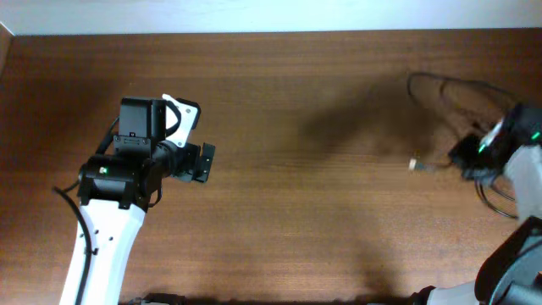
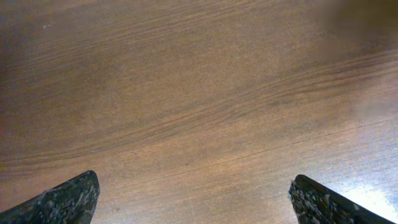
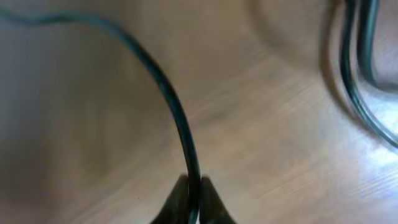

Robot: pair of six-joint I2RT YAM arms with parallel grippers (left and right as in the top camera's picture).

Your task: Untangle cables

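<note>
My right gripper moves outward and to the right in the overhead view next, past the other cables, and releases its cable, so the table's middle stays bare.
Thin black cables [image 1: 440, 85] lie in loose loops on the wooden table at the far right, with a small light plug [image 1: 415, 165] pointing left. My right gripper [image 1: 467, 157] is shut on one black cable [image 3: 177, 118], which arcs up and to the left from between the fingertips [image 3: 193, 186]. Two more cable strands [image 3: 354, 68] run down the right of that view. My left gripper [image 1: 203, 163] is open and empty over bare wood at the left, far from the cables; its fingertips [image 2: 193, 199] sit wide apart.
The brown wooden table [image 1: 296, 212] fills the view. A pale wall strip runs along the top edge [image 1: 271, 13]. The left arm's white body [image 1: 106, 246] and the right arm's body [image 1: 521, 246] reach in from the bottom.
</note>
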